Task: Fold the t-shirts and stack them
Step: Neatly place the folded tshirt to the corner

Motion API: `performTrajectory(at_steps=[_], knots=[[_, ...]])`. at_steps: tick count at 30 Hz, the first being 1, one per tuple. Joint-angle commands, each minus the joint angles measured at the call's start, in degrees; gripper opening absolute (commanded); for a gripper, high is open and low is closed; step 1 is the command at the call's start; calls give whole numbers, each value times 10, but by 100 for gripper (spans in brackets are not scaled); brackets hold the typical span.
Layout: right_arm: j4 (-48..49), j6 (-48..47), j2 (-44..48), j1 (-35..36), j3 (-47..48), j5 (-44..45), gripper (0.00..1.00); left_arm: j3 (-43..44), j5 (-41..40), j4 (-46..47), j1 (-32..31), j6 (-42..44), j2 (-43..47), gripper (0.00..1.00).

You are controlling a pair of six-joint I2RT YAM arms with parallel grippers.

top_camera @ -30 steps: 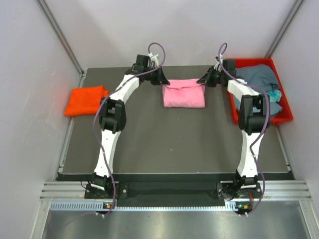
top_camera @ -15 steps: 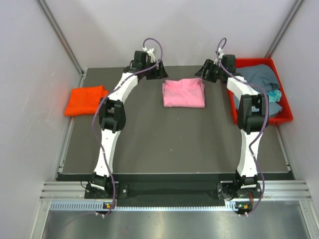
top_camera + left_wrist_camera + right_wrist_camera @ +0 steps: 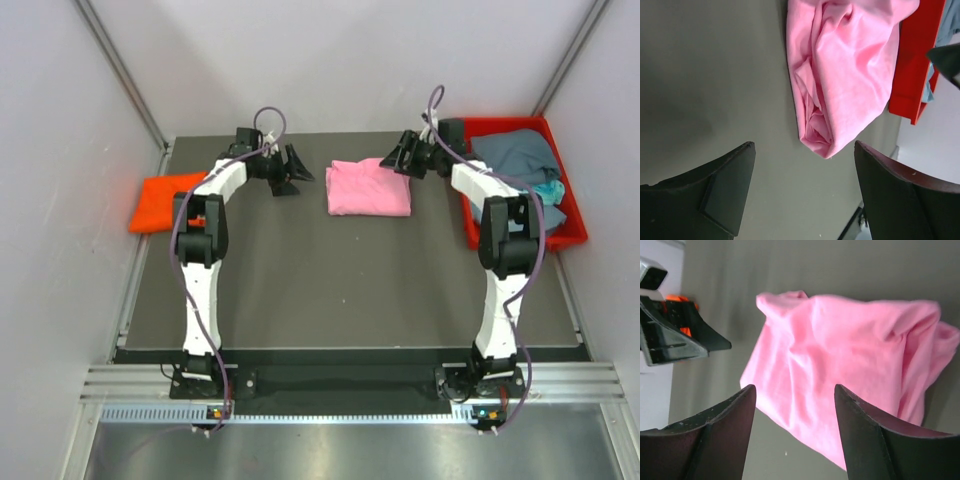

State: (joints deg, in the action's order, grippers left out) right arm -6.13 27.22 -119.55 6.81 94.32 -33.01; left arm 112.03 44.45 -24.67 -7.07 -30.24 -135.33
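Note:
I will next lower my left gripper toward the right in the top view, around the pink t-shirt's closest edge by its near corner, as its fingers hang off the t-shirt.
A folded light pink t-shirt (image 3: 368, 187) (image 3: 850, 65) (image 3: 850, 345) lies on the dark table near its far edge. My left gripper (image 3: 292, 170) (image 3: 804, 145) hangs open a little to its left, off the cloth, with nothing between its fingers. At the shirt's right far corner my right gripper (image 3: 400, 160) (image 3: 795, 387) is open just above the cloth, not holding it. A folded bright orange t-shirt (image 3: 165, 200) sits at the table's left edge. Grey-blue (image 3: 520, 155) and teal (image 3: 550, 190) t-shirts lie crumpled in the red tray (image 3: 520, 240).
The red tray (image 3: 912, 75) stands at the far right, close beside the right arm. White walls with metal rails enclose the table on three sides. Dark tabletop (image 3: 340, 280) stretches between the pink t-shirt and the arm bases.
Both grippers have opened and let go of the pink t-shirt, which now lies flat. The left gripper has drawn away to the left; the right gripper has shifted only a little.

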Motion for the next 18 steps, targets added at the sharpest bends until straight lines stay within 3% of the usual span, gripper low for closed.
performTrajectory(at_steps=[1,18], knots=[[10,-5,-16,11,9,-12,64,5,60,26,-8,-15,-2,84],[-14,-46,-61,18,-20,17,65,35,75,74,-37,-45,-107,83]])
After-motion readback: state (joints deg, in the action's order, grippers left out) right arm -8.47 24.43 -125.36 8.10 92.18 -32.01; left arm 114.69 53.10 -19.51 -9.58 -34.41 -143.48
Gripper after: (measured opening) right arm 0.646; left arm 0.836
